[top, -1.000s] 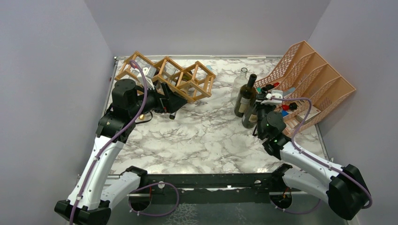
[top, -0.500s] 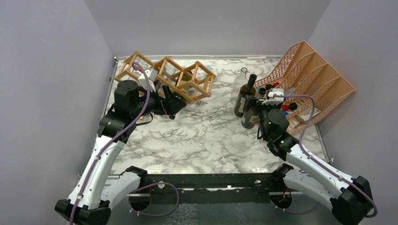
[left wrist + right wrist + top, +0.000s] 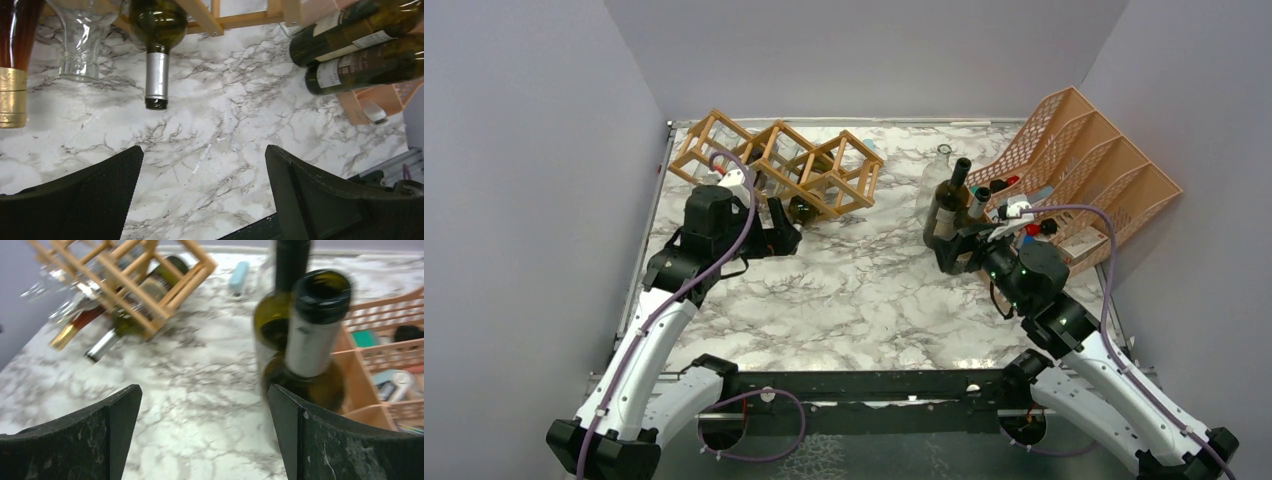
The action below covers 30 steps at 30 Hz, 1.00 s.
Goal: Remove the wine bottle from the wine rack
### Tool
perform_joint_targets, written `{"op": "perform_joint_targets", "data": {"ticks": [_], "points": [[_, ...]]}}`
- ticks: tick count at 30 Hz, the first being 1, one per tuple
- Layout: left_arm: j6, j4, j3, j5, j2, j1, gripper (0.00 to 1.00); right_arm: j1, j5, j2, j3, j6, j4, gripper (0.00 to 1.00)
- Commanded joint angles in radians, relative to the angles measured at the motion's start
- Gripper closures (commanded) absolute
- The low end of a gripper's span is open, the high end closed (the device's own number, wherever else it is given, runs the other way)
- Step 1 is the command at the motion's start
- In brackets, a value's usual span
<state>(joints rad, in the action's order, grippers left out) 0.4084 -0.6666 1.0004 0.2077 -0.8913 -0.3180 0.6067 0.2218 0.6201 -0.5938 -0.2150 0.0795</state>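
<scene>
The left gripper moves outward and sideways onto the bottle's neck next. The clear bottle's neck [image 3: 80, 49] lies outward of it and left in the left wrist view.
The light wooden wine rack [image 3: 776, 163] lies at the back left of the marble table, with several bottles lying in its cells. From its near side pokes a green wine bottle [image 3: 158, 30] with a silver foil neck, also seen from the right wrist [image 3: 131, 320]. My left gripper [image 3: 787, 234] [image 3: 204, 150] is open just in front of that neck, holding nothing. Two dark wine bottles [image 3: 946, 208] stand upright at the right; the nearer one [image 3: 311, 347] has a pale neck sleeve. My right gripper [image 3: 956, 254] [image 3: 204, 388] is open and empty, with that bottle just past its right finger.
A peach mesh file organizer [image 3: 1092, 170] holding small items lies at the back right, close to the right of the standing bottles. A clear glass bottle [image 3: 937, 172] stands behind them. An amber bottle with gold foil [image 3: 12, 75] and a clear bottle [image 3: 80, 42] also lie in the rack.
My right gripper opened, let go of the upright bottle with the pale neck, and drew back toward the front. My left gripper pulled back slightly from the rack, still open.
</scene>
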Motion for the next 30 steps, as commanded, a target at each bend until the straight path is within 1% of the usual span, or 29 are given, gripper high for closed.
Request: {"op": "perform_joint_targets", "data": {"ticks": [1, 3, 7, 9, 12, 14, 17, 19, 23, 30], "points": [[-0.046, 0.01, -0.024, -0.101, -0.033, 0.04, 0.01, -0.004, -0.291, 0.002, -0.033, -0.114, 0.076, 0.0], [-0.067, 0.035, -0.03, -0.059, -0.057, 0.102, 0.01, -0.004, -0.305, 0.022, -0.05, -0.167, 0.087, 0.01], [-0.082, 0.124, -0.063, 0.002, -0.074, 0.209, 0.01, -0.004, -0.267, 0.048, -0.073, -0.327, 0.126, 0.0], [-0.066, 0.178, -0.093, 0.047, -0.078, 0.257, 0.01, -0.004, -0.255, 0.042, -0.073, -0.339, 0.146, 0.0], [-0.037, 0.284, -0.164, 0.138, -0.082, 0.326, 0.01, -0.004, -0.16, 0.003, -0.087, -0.359, 0.205, 0.0], [-0.023, 0.364, -0.21, 0.221, -0.099, 0.373, 0.01, -0.005, -0.14, -0.031, -0.094, -0.301, 0.205, 0.0], [0.0, 0.489, -0.257, 0.363, -0.147, 0.442, 0.02, -0.004, -0.235, -0.089, -0.078, -0.138, 0.152, 0.0], [0.032, 0.567, -0.279, 0.423, -0.181, 0.466, 0.02, -0.004, -0.302, -0.125, -0.055, -0.099, 0.112, 0.0], [0.108, 0.742, -0.328, 0.474, -0.229, 0.474, 0.07, -0.004, -0.363, -0.152, -0.04, -0.076, 0.09, 0.0], [0.269, 0.998, -0.422, 0.445, -0.298, 0.474, 0.12, -0.004, -0.394, -0.119, -0.061, -0.07, 0.111, 0.0]]}}
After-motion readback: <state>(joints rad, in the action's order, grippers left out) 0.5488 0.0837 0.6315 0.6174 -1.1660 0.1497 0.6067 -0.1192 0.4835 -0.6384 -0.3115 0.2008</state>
